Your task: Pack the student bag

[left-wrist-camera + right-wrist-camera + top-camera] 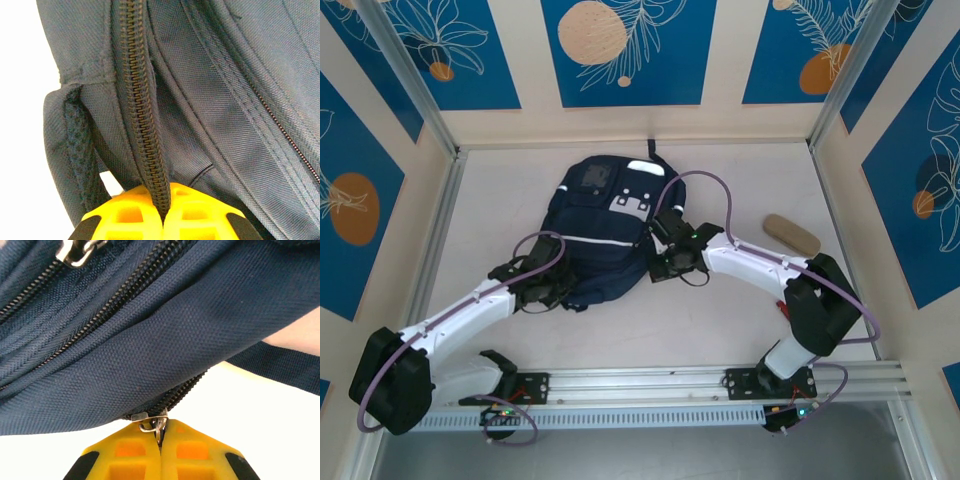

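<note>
The black zipper teeth (186, 390) run on past the metal pull (155, 422), so I should draw my right gripper along them toward the dark strap and then let go of the pull.
The student bag (600, 225), a dark navy backpack with white stripe and patches, lies flat mid-table. My left gripper (545, 290) is at its lower left edge. In the left wrist view my left gripper (164, 212) is shut on the bag's closed black zipper band (142, 120), pinched between the yellow fingers (125, 215). My right gripper (665, 262) is at the bag's right side. In the right wrist view my right gripper (161, 437) is shut on a metal zipper pull (155, 422) at the end of a zipper (182, 392). A second metal slider (75, 251) shows higher up.
A tan oblong case (791, 234) lies on the table right of the bag. The enclosure walls stand on three sides, with metal posts at the back corners. A rail (650, 385) with the arm bases runs along the near edge.
</note>
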### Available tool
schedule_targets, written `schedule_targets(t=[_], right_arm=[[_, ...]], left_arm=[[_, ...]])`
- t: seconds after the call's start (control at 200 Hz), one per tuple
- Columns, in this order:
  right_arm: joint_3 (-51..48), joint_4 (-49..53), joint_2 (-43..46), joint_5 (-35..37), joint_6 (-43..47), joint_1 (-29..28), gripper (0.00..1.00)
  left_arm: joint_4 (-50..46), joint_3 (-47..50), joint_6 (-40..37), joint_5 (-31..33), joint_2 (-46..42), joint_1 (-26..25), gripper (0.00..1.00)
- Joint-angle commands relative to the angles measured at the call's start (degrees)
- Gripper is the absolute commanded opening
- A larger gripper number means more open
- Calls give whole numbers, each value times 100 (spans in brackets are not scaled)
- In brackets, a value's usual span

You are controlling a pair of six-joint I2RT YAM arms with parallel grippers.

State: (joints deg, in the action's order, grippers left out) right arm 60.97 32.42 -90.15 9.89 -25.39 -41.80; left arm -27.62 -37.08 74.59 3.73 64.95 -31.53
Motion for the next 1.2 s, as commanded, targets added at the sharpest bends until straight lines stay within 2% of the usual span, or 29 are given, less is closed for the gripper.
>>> schedule_targets(t=[0.0,0.455,0.59,0.73,0.77,0.84,0.91,0.965,1.07,1.195], right_arm=[[-46,346,206,387,98,330,0],[788,-70,-747,69,738,1560,0],[1091,156,-943,263,440,1692,0],[1149,271,-880,-163,360,1671,0],[1184,401,-814,-468,277,1702,5],[1099,467,-514,-1041,153,1754,25],[863,337,-47,-1504,80,1765,42],[732,304,253,-1679,24,1788,51],[441,317,837,-1730,-193,1922,67],[44,282,1352,-1622,-406,2118,78]], left_arm=[[-697,-105,-162,578,-48,112,0],[-1477,-50,-532,401,-564,138,0],[-1382,90,-650,286,-682,191,0],[-1212,12,-921,26,-609,219,2],[-1263,-115,-1066,-33,-549,230,9],[-1405,-366,-1358,-88,-475,231,33],[-1581,-662,-1657,-57,-452,227,45],[-1650,-879,-1966,-77,-460,228,55],[-1738,-1362,-2752,-255,-326,224,66],[-1940,-2021,-3767,-431,144,105,70]])
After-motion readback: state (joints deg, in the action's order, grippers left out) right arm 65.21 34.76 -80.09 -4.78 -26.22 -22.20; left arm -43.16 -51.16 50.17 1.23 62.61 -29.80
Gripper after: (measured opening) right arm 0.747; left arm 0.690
